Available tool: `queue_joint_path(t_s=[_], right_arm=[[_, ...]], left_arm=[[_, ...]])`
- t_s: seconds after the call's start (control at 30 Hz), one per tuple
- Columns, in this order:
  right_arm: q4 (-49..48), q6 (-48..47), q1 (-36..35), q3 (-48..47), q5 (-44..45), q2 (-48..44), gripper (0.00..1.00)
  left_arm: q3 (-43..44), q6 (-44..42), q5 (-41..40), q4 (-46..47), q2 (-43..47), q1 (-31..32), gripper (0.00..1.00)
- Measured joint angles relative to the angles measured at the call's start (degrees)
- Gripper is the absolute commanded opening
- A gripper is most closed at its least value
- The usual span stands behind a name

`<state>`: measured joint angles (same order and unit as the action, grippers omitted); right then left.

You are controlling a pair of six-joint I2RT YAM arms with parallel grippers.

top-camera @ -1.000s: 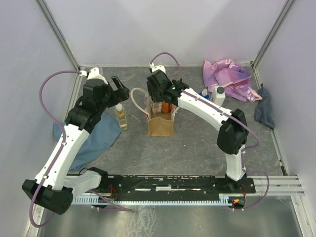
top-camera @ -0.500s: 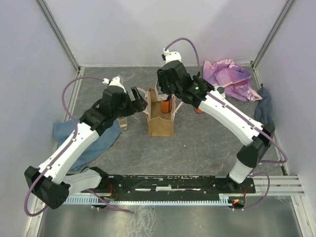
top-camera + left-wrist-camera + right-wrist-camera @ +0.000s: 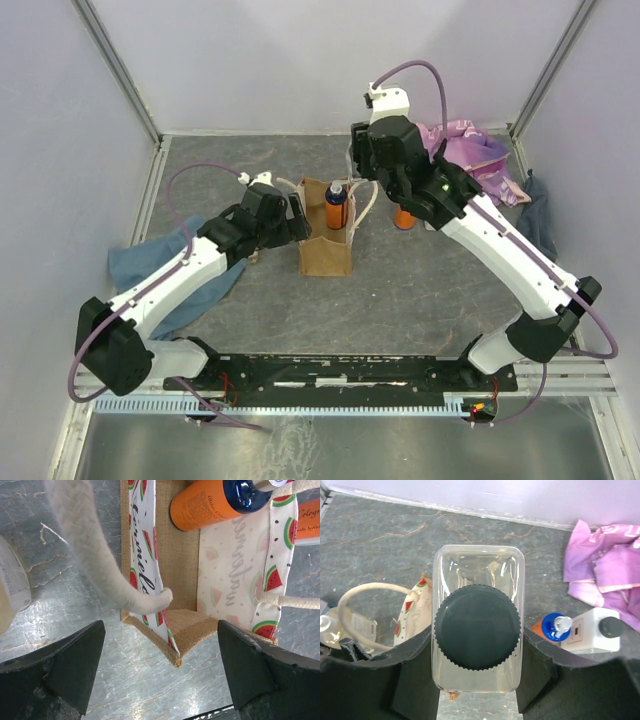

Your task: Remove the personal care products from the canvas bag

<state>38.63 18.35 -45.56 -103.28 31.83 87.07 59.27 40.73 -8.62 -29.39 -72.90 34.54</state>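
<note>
Bare table shows in the gap between the bag (image 3: 325, 250) and the orange blue-capped bottle, so my right gripper will next move away from the bag and down onto that gap.
The canvas bag (image 3: 325, 250) stands mid-table with an orange, dark-capped bottle (image 3: 336, 207) inside. My right gripper (image 3: 362, 165) is behind and above the bag, shut on a clear bottle with a dark ribbed cap (image 3: 477, 627). My left gripper (image 3: 293, 207) is open at the bag's left side. In the left wrist view the bag's near corner (image 3: 185, 640) lies between the open fingers (image 3: 65, 665), with the cream handle (image 3: 95, 555) and the orange bottle (image 3: 210, 505) above. An orange blue-capped bottle (image 3: 555, 627) and a white bottle (image 3: 592, 632) stand on the table to the right.
A pale clear bottle (image 3: 12, 590) stands left of the bag beside my left gripper. A blue cloth (image 3: 150, 270) lies at the left, a purple-pink cloth (image 3: 470, 155) at the back right and a dark cloth (image 3: 540, 225) by the right wall.
My right gripper has risen out of the bag with the clear bottle and moved back and right. My left arm has swung in to the bag's left side.
</note>
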Motion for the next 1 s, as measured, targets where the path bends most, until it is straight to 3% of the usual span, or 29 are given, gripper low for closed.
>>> queue_joint_path(t_s=[0.4, 0.53, 0.67, 0.83, 1.0], right_arm=[[-0.2, -1.5, 10.5, 0.9, 0.5, -0.4, 0.38], [-2.1, -1.2, 14.5, 3.4, -1.3, 0.8, 0.38], [-3.1, -1.1, 16.3, 5.9, -2.5, 3.5, 0.37], [-5.1, -0.9, 16.7, 9.1, -5.6, 7.4, 0.37], [-6.4, -0.5, 16.8, 9.4, -7.3, 11.1, 0.37]], left_arm=[[0.0, 0.0, -0.3, 2.8, -4.2, 0.4, 0.97], [0.0, 0.0, -0.3, 3.2, -5.6, 0.4, 0.82], [-0.1, -0.1, -0.3, 3.4, -6.2, 0.4, 0.56], [-0.6, -0.5, -1.7, 3.2, -6.2, 0.4, 0.42], [-0.7, -1.4, -3.7, 2.4, -5.4, 0.5, 0.39]])
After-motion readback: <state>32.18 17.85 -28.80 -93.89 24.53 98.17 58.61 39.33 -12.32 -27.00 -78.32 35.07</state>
